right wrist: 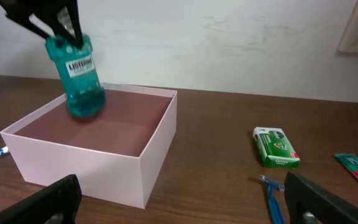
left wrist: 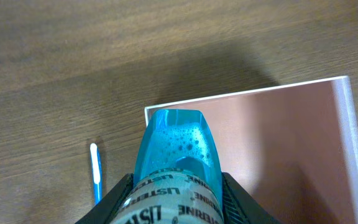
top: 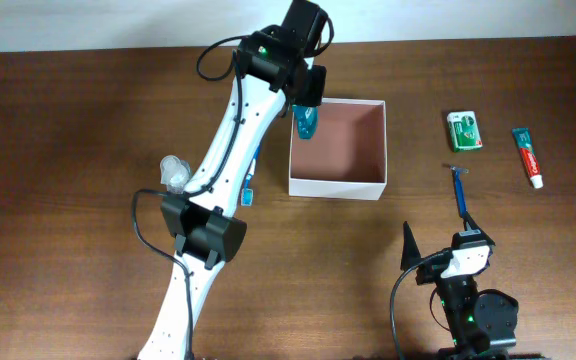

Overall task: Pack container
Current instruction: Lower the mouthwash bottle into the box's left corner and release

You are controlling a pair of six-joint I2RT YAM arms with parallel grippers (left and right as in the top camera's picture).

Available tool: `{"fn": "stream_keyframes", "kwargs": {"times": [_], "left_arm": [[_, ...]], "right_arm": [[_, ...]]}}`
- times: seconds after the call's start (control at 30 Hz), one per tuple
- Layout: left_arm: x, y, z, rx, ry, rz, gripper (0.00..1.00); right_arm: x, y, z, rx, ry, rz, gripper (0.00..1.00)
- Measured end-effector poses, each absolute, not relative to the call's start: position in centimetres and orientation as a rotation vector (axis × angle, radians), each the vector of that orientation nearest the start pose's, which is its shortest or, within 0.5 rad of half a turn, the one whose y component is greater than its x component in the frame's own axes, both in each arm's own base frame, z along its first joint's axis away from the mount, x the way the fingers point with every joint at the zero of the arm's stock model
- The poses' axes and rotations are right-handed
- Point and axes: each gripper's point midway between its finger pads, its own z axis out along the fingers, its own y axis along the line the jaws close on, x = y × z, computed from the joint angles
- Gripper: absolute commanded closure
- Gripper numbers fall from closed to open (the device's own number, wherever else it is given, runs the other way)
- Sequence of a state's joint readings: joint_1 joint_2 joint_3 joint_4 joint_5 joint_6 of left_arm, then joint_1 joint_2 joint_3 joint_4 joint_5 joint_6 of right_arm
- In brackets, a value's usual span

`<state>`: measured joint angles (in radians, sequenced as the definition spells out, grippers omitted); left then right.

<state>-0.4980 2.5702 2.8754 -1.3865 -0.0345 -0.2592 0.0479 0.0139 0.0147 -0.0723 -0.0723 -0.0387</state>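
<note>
My left gripper lowers the still-hanging mouthwash bottle into the container's far corner on the toothbrush side next and releases it there, since that corner lies below the gripper.
The container (top: 343, 150) is a square box with white walls and a pinkish-brown inside, standing mid-table. My left gripper (top: 308, 98) is shut on a blue mouthwash bottle (top: 306, 121) and holds it tilted above the container's far left corner. In the left wrist view the bottle (left wrist: 178, 155) sits between the fingers over the box rim (left wrist: 241, 96). The right wrist view shows the bottle (right wrist: 78, 78) hanging with its base about level with the top of the box wall (right wrist: 86, 163). My right gripper (top: 438, 238) stands open near the table's front edge, nothing between its fingers.
A green packet (top: 464, 131), a toothpaste tube (top: 528, 157) and a blue razor (top: 459, 187) lie right of the box. A blue toothbrush (top: 251, 180) lies left of it, partly under my left arm. A small clear object (top: 174, 172) sits further left.
</note>
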Motion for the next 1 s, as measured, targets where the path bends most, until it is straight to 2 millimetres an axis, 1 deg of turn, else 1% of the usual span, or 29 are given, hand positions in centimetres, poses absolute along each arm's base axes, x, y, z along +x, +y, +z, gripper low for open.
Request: {"fn": "stream_keyframes", "kwargs": {"times": [0.17,0.3,0.63,1.0], "left_arm": [[51.3,-26.8,14.3,0.298,2.679,-0.157,0.85],[51.7,-26.6,13.3,0.289,2.684,-0.130,0.85],[52.1,-26.0,13.4,0.249,2.671,-0.082,0.85],[52.1,-25.8,13.4,0.204,2.675,-0.080,0.85]], "right_arm": [[24.5,2.4,16.0,-0.126,1.638,0.066,0.01],[24.5,2.4,16.0,-0.126,1.638,0.067,0.02],[24.5,2.4,16.0,-0.126,1.638,0.066,0.01],[24.5,2.4,16.0,-0.126,1.638,0.066,0.01]]}}
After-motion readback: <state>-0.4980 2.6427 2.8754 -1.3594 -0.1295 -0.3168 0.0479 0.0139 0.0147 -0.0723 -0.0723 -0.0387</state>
